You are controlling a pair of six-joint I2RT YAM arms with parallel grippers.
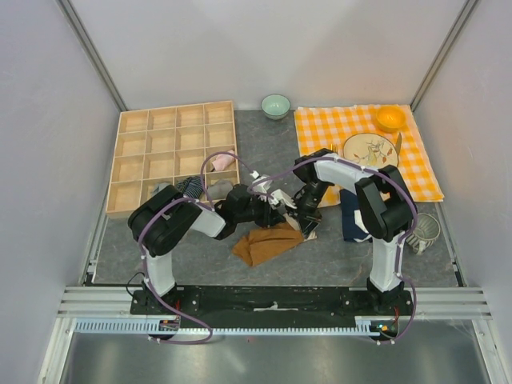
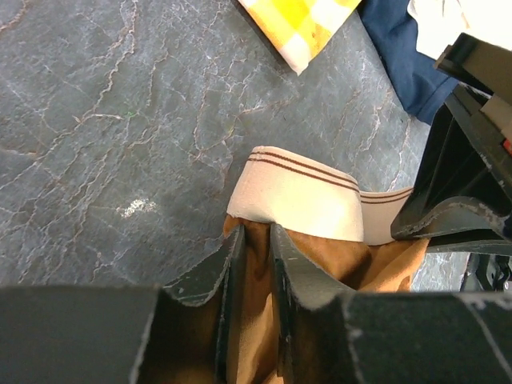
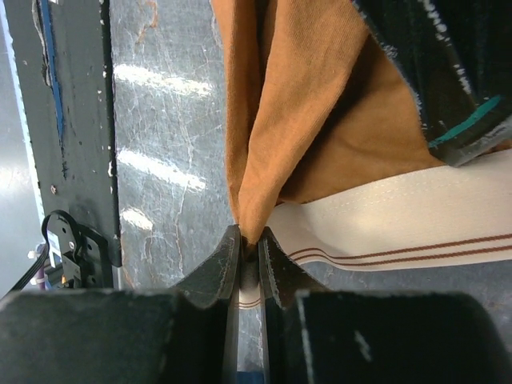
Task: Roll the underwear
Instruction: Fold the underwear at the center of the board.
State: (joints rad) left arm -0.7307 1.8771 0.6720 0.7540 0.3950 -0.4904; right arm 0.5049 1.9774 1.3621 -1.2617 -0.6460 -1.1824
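My right gripper will next move outward to the underwear's band beside my left gripper and let go of the fold, because that part of the band is to the left of my right gripper in the top view.
The rust-brown underwear with a cream-white striped band lies on the grey table in the middle of the top view. My left gripper is shut on its brown cloth just below the band. My right gripper is shut on a fold of the same garment where brown cloth meets the band. Both grippers meet over its far edge. A cream-white piece by the right gripper is part of the underwear's striped band.
A wooden divider tray stands at the back left, with a dark striped sock bundle in a near cell. An orange-and-white checked cloth holds a plate and orange bowl. A green bowl, dark blue cloth and mug lie around.
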